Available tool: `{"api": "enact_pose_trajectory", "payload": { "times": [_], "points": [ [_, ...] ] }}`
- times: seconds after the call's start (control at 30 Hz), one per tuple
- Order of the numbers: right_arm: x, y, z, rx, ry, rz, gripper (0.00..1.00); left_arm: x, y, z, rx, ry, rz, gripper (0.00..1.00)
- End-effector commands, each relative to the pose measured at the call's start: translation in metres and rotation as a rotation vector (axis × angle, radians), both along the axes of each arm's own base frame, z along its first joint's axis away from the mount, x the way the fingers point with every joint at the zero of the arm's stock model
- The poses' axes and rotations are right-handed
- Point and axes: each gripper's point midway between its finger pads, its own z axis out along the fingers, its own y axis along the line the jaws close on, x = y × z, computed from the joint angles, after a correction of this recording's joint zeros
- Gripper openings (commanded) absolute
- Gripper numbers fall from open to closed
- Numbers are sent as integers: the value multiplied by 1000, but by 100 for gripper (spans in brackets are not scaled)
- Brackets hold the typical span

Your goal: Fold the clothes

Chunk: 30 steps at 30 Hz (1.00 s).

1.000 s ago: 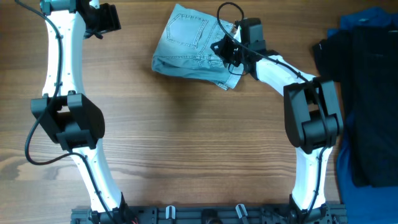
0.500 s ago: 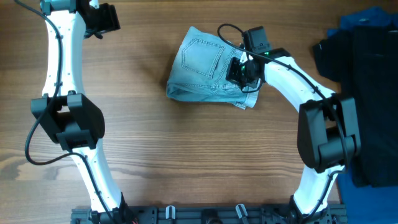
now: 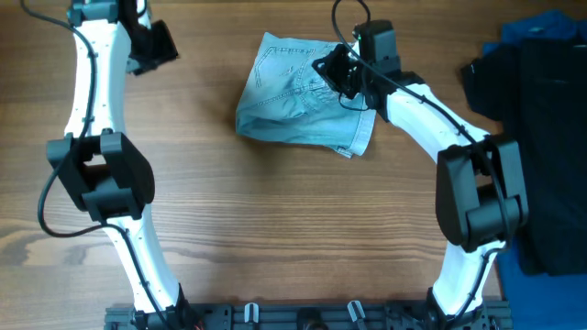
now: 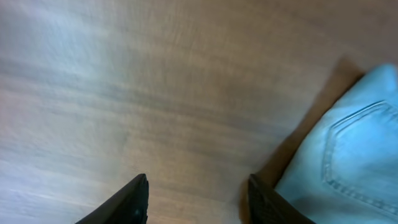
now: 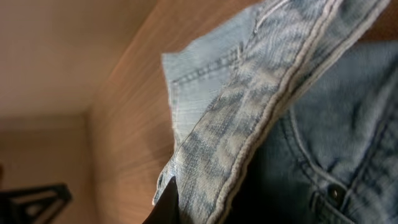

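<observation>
The shorts' near part lies below and back from my right gripper, so next my right gripper needs to draw back, lower the raised hemmed edge there and release it.
The light blue denim shorts [image 3: 298,96] lie bunched and folded on the wooden table at top centre, a back pocket facing up. My right gripper [image 3: 336,71] sits on their upper right part and is shut on a hemmed edge [image 5: 249,124]; only one dark fingertip [image 5: 168,202] shows in the right wrist view. My left gripper [image 3: 151,44] hangs open and empty over bare wood at the top left, well left of the shorts. In the left wrist view its fingers [image 4: 199,202] are spread apart, with the shorts [image 4: 354,155] at the right edge.
A black garment [image 3: 541,147] lies at the right edge of the table, over a dark blue cloth [image 3: 541,32] that shows at the top right and lower right. Bare wood [image 3: 293,229] fills the middle and front.
My right gripper dragged the shorts right and towards the front, then a little back left and up, and the cloth has changed shape. The left gripper has shifted slightly.
</observation>
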Motion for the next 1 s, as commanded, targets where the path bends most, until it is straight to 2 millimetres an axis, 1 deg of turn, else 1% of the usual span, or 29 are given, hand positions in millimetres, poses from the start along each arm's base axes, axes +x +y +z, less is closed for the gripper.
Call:
{"api": "enact_pose_trajectory", "payload": {
  "times": [0.0,0.07,0.1,0.17,0.2,0.23,0.27,0.3,0.33,0.37,0.4,0.43,0.47,0.5,0.53,0.57,0.6,0.63,0.7,0.73,0.77,0.83,0.87,0.9,0.93,0.97],
  "points": [
    [-18,11,-23,-13,123,3,4,-10,-2,-22,-33,62,30,50],
    [-39,7,-41,-92,192,53,4,-10,-2,-22,-33,62,30,50],
    [-50,4,-45,-123,220,82,4,-8,-2,-22,-32,57,30,50],
    [-59,-1,-43,-156,230,116,4,-8,-2,-22,-33,54,30,51],
    [-64,-4,-38,-177,228,138,4,-8,-2,-22,-32,54,30,51],
    [-72,-12,-31,-229,221,160,4,-8,-2,-22,-33,56,30,51],
    [-79,-24,-27,-297,228,147,4,-8,-2,-22,-33,56,30,50],
    [-86,-39,-28,-381,248,133,4,-8,-2,-22,-33,56,30,50],
    [-97,-50,-34,-439,295,134,4,-8,-2,-22,-33,56,30,49],
    [-106,-57,-41,-472,335,137,4,-8,-2,-22,-33,56,30,49],
    [-115,-60,-48,-495,351,169,6,-8,-3,-22,-33,56,30,49],
    [-122,-62,-54,-522,352,219,42,-8,-3,-22,-33,56,30,49],
    [-122,-62,-54,-542,328,263,64,-8,-4,-22,-37,55,28,48],
    [-121,-62,-49,-553,303,286,74,-9,-12,-21,-84,57,15,45],
    [-118,-66,-40,-575,281,274,80,-11,-23,-20,-144,63,-2,32],
    [-115,-74,-26,-622,248,265,88,-14,-34,-18,-206,72,-19,14],
    [-114,-86,-6,-688,218,241,98,-20,-47,-16,-263,99,-36,4],
    [-113,-97,15,-739,184,216,99,-27,-56,-16,-284,126,-47,4],
    [-110,-113,46,-765,120,171,99,-46,-80,-19,-296,207,-86,4],
    [-108,-126,56,-754,105,132,100,-61,-100,-21,-293,264,-126,4],
    [-105,-142,60,-750,111,92,100,-75,-119,-23,-289,316,-160,4],
    [-100,-173,57,-724,133,73,100,-108,-163,-29,-269,424,-254,4],
    [-97,-196,56,-712,145,52,99,-121,-183,-34,-259,460,-270,4],
    [-96,-212,56,-711,154,21,100,-128,-193,-39,-252,482,-275,4],
    [-95,-228,56,-708,165,-15,99,-139,-205,-50,-241,515,-286,4],
    [-95,-239,56,-706,174,-41,100,-151,-212,-61,-232,546,-296,4]
  ]
}}
